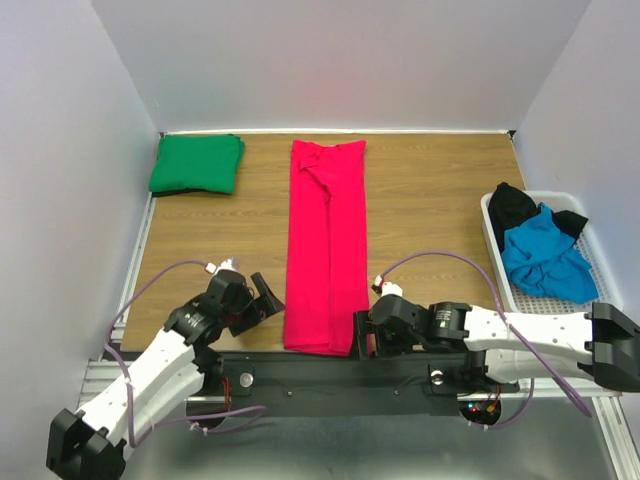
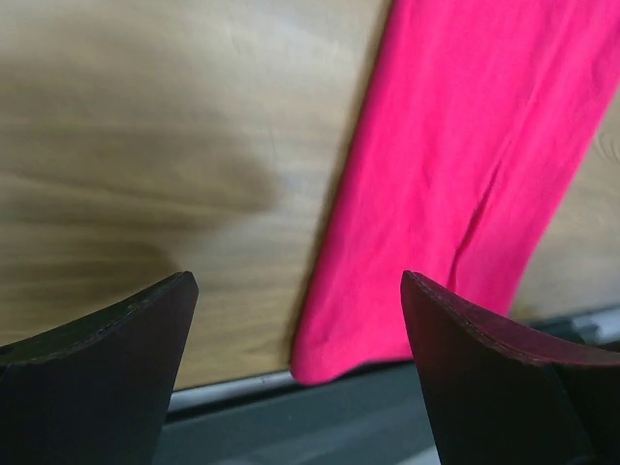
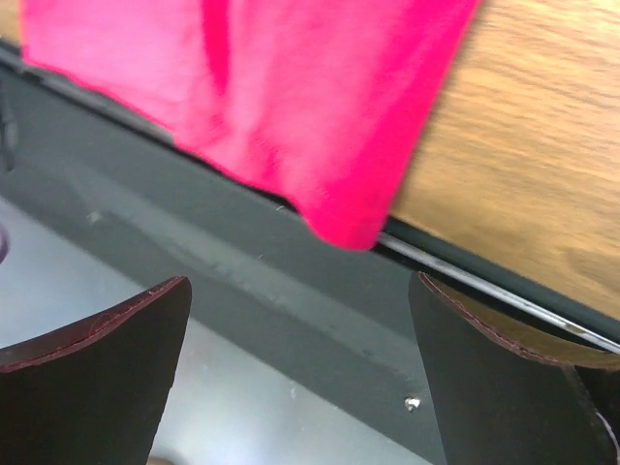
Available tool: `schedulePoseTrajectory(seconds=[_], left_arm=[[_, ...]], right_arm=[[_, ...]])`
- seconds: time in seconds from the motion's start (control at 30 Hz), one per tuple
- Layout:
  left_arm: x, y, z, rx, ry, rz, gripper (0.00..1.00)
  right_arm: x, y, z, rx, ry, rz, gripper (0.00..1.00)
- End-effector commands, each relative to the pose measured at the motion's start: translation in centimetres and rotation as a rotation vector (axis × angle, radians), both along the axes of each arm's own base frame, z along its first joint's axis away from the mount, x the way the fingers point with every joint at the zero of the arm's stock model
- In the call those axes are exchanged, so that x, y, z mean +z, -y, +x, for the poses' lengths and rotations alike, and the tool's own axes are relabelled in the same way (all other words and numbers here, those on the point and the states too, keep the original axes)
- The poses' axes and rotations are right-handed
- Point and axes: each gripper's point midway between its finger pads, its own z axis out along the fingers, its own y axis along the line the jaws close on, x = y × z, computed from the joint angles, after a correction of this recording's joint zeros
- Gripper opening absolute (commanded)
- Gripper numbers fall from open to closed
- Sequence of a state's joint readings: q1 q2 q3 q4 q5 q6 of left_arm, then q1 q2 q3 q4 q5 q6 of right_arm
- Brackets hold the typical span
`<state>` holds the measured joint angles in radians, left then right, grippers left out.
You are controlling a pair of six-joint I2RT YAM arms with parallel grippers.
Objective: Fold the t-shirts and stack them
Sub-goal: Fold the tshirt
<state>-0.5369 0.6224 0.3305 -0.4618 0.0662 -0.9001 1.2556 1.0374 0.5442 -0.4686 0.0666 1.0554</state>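
Observation:
The crimson t-shirt's near corner (image 1: pixel 289 344) (image 2: pixel 310 364), the one beside my left gripper, sticks out past the table's front edge, so I will lower my left gripper back onto that corner next.
A crimson red t-shirt (image 1: pixel 327 245) lies folded into a long narrow strip down the middle of the table; its near end hangs over the front edge. It shows in the left wrist view (image 2: pixel 455 155) and the right wrist view (image 3: pixel 281 87). A folded emerald green t-shirt (image 1: pixel 196 163) lies at the far left, with a dark edge showing under it. A bright blue t-shirt (image 1: pixel 545 260) and a black t-shirt (image 1: pixel 512 207) lie crumpled in the white basket (image 1: pixel 598 262). My left gripper (image 1: pixel 262 298) is open, just left of the strip's near end. My right gripper (image 1: pixel 362 333) is open, just right of it.
The dark metal base rail (image 1: pixel 330 375) runs along the table's front edge under both arms. Grey walls close in the table on the left, back and right. Cables loop from both wrists.

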Motion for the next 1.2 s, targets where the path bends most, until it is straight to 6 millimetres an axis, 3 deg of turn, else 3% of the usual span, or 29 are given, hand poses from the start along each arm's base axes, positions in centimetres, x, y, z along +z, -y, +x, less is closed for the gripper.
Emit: schedulePoseTrajectory(seconds=[0.0, 0.2, 0.27, 0.3, 0.43, 0.53, 0.73, 0.83, 0.87, 1.03, 1.17], left_arm=[[0.9, 3.1, -1.6, -0.052, -0.030, -0.200, 0.96], [-1.2, 3.2, -3.2, -0.086, -0.103, -0.165, 0.90], [-1.9, 3.3, -3.6, -0.102, -0.125, -0.156, 0.80], [-2.1, 3.4, -3.8, -0.109, -0.138, -0.155, 0.69], [-2.9, 3.6, -4.4, -0.131, -0.165, -0.133, 0.62], [-2.9, 4.2, -4.9, -0.175, -0.180, -0.134, 0.49], [-3.8, 3.4, -6.0, -0.183, -0.241, -0.049, 0.39], [-4.0, 3.1, -5.9, -0.183, -0.239, -0.028, 0.35], [-4.0, 3.1, -5.8, -0.180, -0.237, -0.025, 0.32], [-3.2, 4.1, -5.2, -0.204, -0.217, -0.048, 0.00], [-2.8, 4.8, -4.5, -0.214, -0.196, -0.055, 0.00]], right_arm=[[-1.0, 0.5, 1.6, -0.096, 0.016, -0.057, 1.00], [-1.7, 1.0, 3.0, -0.177, 0.015, -0.081, 1.00], [-1.6, 1.2, 3.6, -0.200, 0.012, -0.074, 0.97], [-1.5, 1.1, 3.6, -0.199, 0.012, -0.071, 0.96], [-2.1, 0.6, 2.9, -0.172, -0.020, -0.054, 0.83], [-2.9, 0.6, 2.1, -0.150, -0.066, -0.070, 0.80], [-3.7, 0.6, 1.4, -0.135, -0.107, -0.077, 0.71], [-3.9, 0.4, 1.3, -0.136, -0.110, -0.066, 0.63], [-3.9, 0.3, 1.5, -0.137, -0.103, -0.064, 0.56], [-3.6, -0.3, 1.5, -0.102, -0.096, -0.055, 0.32], [-3.5, -0.4, 2.7, -0.114, -0.041, -0.071, 0.25]])
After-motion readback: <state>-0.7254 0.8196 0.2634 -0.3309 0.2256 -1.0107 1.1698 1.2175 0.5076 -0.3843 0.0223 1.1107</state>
